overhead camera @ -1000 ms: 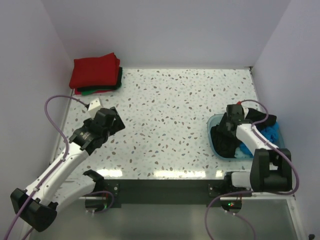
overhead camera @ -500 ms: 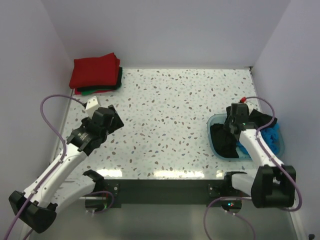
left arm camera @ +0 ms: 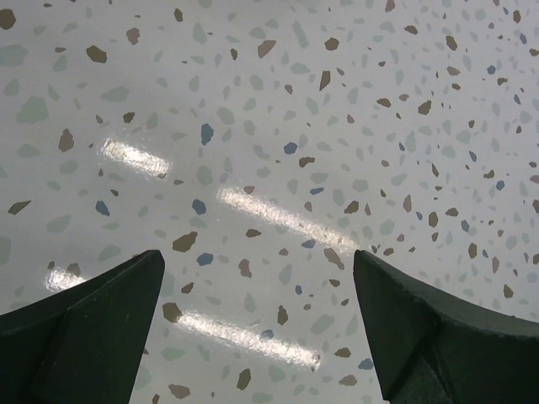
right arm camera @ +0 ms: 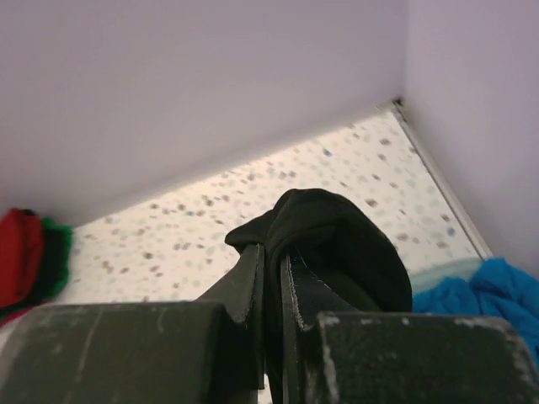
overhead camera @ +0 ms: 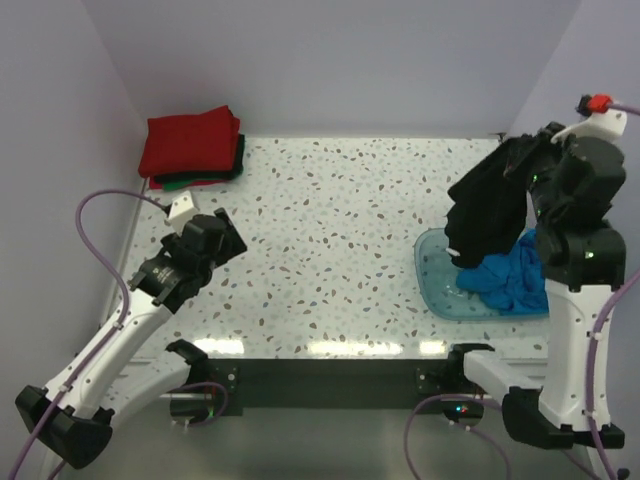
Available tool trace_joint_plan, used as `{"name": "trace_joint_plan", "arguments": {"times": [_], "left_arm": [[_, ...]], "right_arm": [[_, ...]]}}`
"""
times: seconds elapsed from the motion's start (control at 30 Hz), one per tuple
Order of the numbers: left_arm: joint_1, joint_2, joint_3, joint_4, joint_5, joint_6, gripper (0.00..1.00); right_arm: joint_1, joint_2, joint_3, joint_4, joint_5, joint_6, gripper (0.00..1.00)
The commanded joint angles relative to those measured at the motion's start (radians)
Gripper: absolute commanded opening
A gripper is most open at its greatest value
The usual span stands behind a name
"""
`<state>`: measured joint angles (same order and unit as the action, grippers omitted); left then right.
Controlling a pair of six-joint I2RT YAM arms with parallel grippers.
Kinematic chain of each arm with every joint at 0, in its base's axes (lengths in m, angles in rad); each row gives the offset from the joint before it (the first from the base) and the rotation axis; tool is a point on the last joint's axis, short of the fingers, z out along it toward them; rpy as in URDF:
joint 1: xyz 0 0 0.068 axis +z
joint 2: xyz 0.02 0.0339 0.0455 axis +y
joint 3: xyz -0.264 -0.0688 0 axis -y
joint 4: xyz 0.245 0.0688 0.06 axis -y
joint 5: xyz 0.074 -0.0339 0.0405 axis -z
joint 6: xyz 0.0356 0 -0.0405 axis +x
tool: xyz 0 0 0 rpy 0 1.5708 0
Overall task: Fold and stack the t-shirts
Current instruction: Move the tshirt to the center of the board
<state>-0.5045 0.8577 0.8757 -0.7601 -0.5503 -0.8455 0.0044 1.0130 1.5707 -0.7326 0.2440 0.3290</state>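
Observation:
The black t-shirt goes left in the top view with my right gripper next, over the bare middle of the table, then down for its release.
My right gripper (right arm camera: 271, 252) is shut on a black t-shirt (right arm camera: 345, 240), with fabric pinched between the jaws. In the top view that gripper (overhead camera: 522, 152) is raised high at the right, and the black t-shirt (overhead camera: 485, 215) hangs bunched from it above the tub. A bright blue t-shirt (overhead camera: 512, 280) lies crumpled in the tub, and shows again in the right wrist view (right arm camera: 493, 290). A folded red t-shirt (overhead camera: 188, 143) tops a stack with green and dark layers at the back left corner. My left gripper (overhead camera: 226, 236) is open over bare table (left arm camera: 259, 278).
The translucent blue tub (overhead camera: 432, 272) stands at the right near edge of the speckled table (overhead camera: 340, 230). Lilac walls close in the back and both sides. A purple cable loops beside the left arm (overhead camera: 100, 215).
The right gripper shut on the black t-shirt in the tub, then rose high and lifted it out, uncovering the blue one. The left arm barely shifted.

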Motion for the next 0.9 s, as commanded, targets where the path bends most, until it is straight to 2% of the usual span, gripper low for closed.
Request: {"name": "trace_joint_plan", "arguments": {"times": [0.0, 0.07, 0.13, 0.17, 0.2, 0.27, 0.37, 0.43, 0.5, 0.53, 0.57, 0.6, 0.63, 0.67, 0.73, 0.77, 0.8, 0.83, 0.87], "left_arm": [[0.003, 0.014, 0.045, 0.071, -0.026, -0.009, 1.0], [0.004, 0.024, 0.049, 0.102, -0.033, -0.013, 1.0], [0.009, 0.04, 0.057, 0.108, -0.037, -0.012, 1.0], [0.014, 0.059, 0.065, 0.102, -0.045, -0.017, 1.0], [0.024, 0.07, 0.068, 0.096, -0.06, -0.024, 1.0], [0.096, 0.105, 0.066, 0.082, -0.037, -0.036, 1.0], [0.263, 0.139, 0.042, 0.081, 0.113, -0.006, 1.0], [0.326, 0.144, 0.025, 0.077, 0.17, 0.006, 1.0], [0.336, 0.139, 0.009, 0.07, 0.173, 0.014, 1.0], [0.337, 0.136, 0.003, 0.064, 0.17, 0.014, 1.0], [0.339, 0.133, -0.001, 0.058, 0.164, 0.014, 1.0], [0.339, 0.133, -0.001, 0.054, 0.152, 0.011, 1.0], [0.339, 0.133, -0.001, 0.048, 0.145, 0.011, 1.0], [0.339, 0.136, -0.003, 0.047, 0.139, 0.013, 1.0], [0.34, 0.141, -0.006, 0.042, 0.132, 0.02, 1.0], [0.34, 0.147, -0.009, 0.045, 0.136, 0.023, 1.0], [0.34, 0.152, -0.014, 0.053, 0.148, 0.026, 1.0], [0.34, 0.156, -0.02, 0.07, 0.159, 0.032, 1.0], [0.34, 0.162, -0.032, 0.08, 0.173, 0.043, 1.0]], "right_arm": [[-0.001, 0.163, 0.253, -0.08, -0.297, -0.058, 0.0], [0.063, 0.235, 0.378, -0.071, -0.429, -0.051, 0.0], [0.185, 0.348, 0.475, -0.094, -0.364, -0.073, 0.0], [0.318, 0.386, 0.568, -0.106, -0.333, -0.118, 0.0], [0.363, 0.422, 0.613, -0.123, -0.348, -0.128, 0.0], [0.426, 0.559, 0.736, -0.137, -0.438, -0.145, 0.0], [0.532, 0.705, 0.877, -0.204, -0.517, -0.188, 0.0], [0.542, 0.713, 0.855, -0.186, -0.573, -0.205, 0.0], [0.542, 0.658, 0.689, -0.137, -0.548, -0.199, 0.02], [0.54, 0.63, 0.619, -0.128, -0.458, -0.203, 0.02], [0.536, 0.58, 0.459, -0.105, -0.41, -0.211, 0.02], [0.53, 0.553, 0.372, -0.093, -0.356, -0.208, 0.03], [0.523, 0.53, 0.203, -0.079, -0.309, -0.208, 0.06], [0.501, 0.515, 0.125, -0.048, -0.229, -0.208, 0.11], [0.477, 0.49, -0.056, -0.022, -0.158, -0.206, 0.28], [0.447, 0.493, -0.092, -0.018, -0.09, -0.194, 0.31], [0.433, 0.512, -0.113, -0.03, -0.06, -0.182, 0.38], [0.427, 0.522, -0.126, -0.042, -0.031, -0.177, 0.66], [0.424, 0.529, -0.135, -0.047, -0.017, -0.18, 0.81]]}}
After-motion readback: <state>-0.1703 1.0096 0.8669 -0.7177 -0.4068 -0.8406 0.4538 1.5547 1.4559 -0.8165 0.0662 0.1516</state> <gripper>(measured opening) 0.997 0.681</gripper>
